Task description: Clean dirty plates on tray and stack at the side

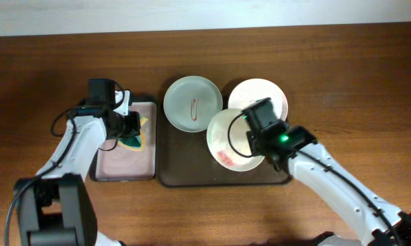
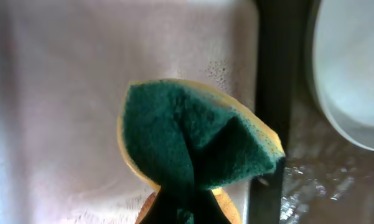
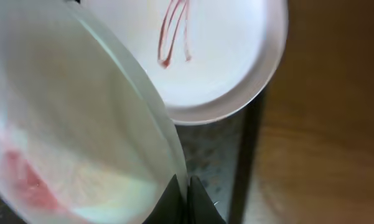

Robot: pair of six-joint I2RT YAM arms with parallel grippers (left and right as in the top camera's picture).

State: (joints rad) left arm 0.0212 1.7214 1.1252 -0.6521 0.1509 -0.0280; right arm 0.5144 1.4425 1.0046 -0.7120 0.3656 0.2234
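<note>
I will move my right gripper to the right in the overhead view and down, and let go of the plate on the bare table beside the tray, where there is open space.
A white plate with a red smear is tilted up over the front of the dark brown tray. My right gripper is shut on that plate's right rim. A pale green-white plate with a red squiggle lies at the tray's back left. Another white plate, also with a squiggle, lies at the back right. My left gripper is shut on a folded green and yellow sponge over the sponge tray.
The smaller black-rimmed pinkish-white sponge tray sits left of the brown tray, its rim close to the sponge. Bare wooden table lies all around, with open room to the right.
</note>
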